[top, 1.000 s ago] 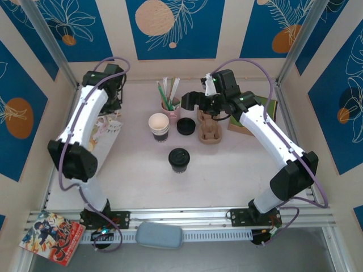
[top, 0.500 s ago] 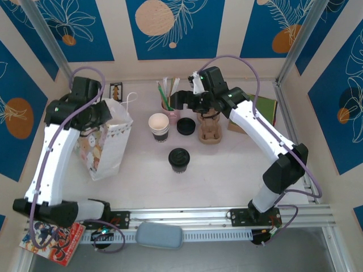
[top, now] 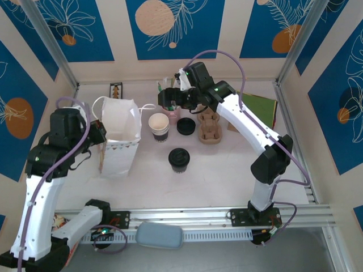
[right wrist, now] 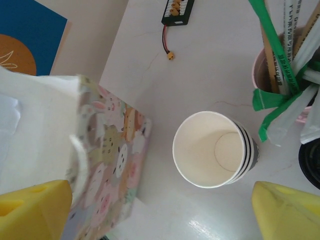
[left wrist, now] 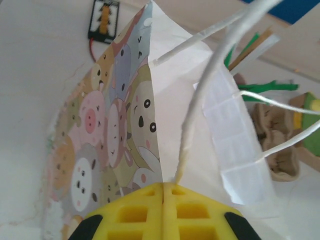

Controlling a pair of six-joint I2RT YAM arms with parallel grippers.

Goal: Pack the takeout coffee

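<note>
My left gripper should move the bag's rim toward the lidless striped cup point(top: 159, 126) next and let go of the bag's rim, since that cup stands across the bag from my gripper.
The takeout coffee point(top: 178, 159), a small striped cup with a black lid, stands alone in the middle of the table. A white paper bag point(top: 119, 136) printed with cartoon animals stands upright and open at the left. My left gripper point(top: 95, 134) is shut on the bag's left rim; in the left wrist view its yellow pads point(left wrist: 164, 187) meet on the bag point(left wrist: 125, 125) by the handle. My right gripper point(top: 173, 102) hangs open at the back, above a lidless cup point(right wrist: 212, 150); nothing lies between its pads point(right wrist: 160, 210), and the bag point(right wrist: 110, 165) sits to its left.
The lidless striped cup point(top: 159, 126) stands right of the bag, a loose black lid point(top: 186, 126) beside it. Behind are a pink cup of straws point(top: 170, 105) and a cardboard cup carrier point(top: 209, 130). A small black board point(top: 115, 90) lies at the back left.
The left arm has swung back toward the near left and stood the bag upright and open. The right gripper has moved left, from the carrier to above the lidless cup.
</note>
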